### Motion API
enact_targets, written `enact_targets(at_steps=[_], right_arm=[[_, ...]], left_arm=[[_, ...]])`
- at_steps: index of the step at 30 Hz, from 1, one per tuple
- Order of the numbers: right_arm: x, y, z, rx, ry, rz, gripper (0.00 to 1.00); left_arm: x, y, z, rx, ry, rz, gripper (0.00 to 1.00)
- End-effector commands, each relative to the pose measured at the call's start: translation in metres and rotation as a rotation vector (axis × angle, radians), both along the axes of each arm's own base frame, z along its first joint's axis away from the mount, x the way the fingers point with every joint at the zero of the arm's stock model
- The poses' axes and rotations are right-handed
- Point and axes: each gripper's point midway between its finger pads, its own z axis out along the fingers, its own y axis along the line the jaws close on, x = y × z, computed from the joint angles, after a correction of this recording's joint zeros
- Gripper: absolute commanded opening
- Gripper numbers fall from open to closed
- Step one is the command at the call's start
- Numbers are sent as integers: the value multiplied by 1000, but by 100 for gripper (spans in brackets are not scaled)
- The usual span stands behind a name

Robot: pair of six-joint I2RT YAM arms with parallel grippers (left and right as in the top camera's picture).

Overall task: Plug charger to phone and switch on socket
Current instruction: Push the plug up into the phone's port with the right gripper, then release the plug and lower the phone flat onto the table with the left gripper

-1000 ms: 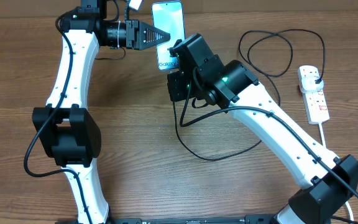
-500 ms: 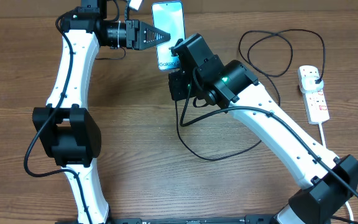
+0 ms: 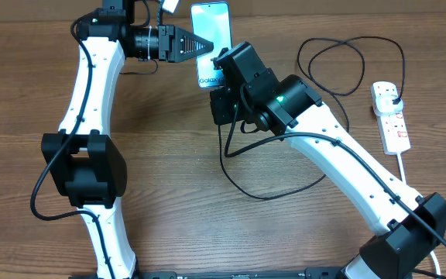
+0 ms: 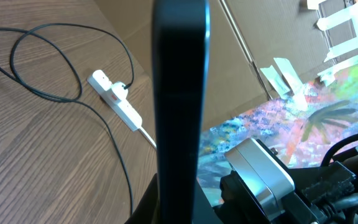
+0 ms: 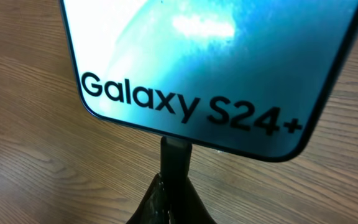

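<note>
Next, my left gripper lowers the phone (image 3: 210, 31) and brings it back onto the bare tabletop to release it. The charger's connector already meets the phone's lower edge.
My left gripper (image 3: 205, 46) is shut on the left edge of the phone (image 3: 210, 31) and holds it at the table's far side. In the left wrist view the phone (image 4: 179, 106) shows edge-on as a dark bar between the jaws. My right gripper (image 3: 221, 65) is shut on the charger's connector tip (image 5: 176, 155), which meets the phone's lower edge (image 5: 191, 106) under the "Galaxy S24+" text. The black charger cable (image 3: 263, 198) loops across the table to its plug (image 3: 394, 97) in the white socket (image 3: 391, 116) at the right.
The socket (image 4: 118, 104) and the cable loop also show in the left wrist view, beyond the phone. The socket's white cord runs toward the front right table edge. Cardboard and a colourful cloth lie past the table's far edge.
Almost nothing. The phone and both grippers have shifted a hair to the right; both holds are the same.
</note>
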Motion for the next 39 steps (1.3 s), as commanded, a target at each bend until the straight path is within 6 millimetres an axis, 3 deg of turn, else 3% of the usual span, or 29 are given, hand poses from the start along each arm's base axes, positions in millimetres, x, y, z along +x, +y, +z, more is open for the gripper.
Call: enact_targets(at_steps=[1,16,29,31,39], right_arm=[[2,1,0,-5,-8,-3,4],[8,-9,-2,-50,-33,-40,4],[14,-6,4,-32,-64,-46,4],[14,-6,4,-31,-65,-46,14],[3,-13,6,-44,-36,-49,84]], left_arm=[[-11,-7,25,-25,-57,-28,4],[-8,-7,20,8,-58,-11,4],[-15,-7,24,-23,-13,-28,4],[-14,-7,23,-18,-11,-26,4],[7,4,-26,267,23,116,4]])
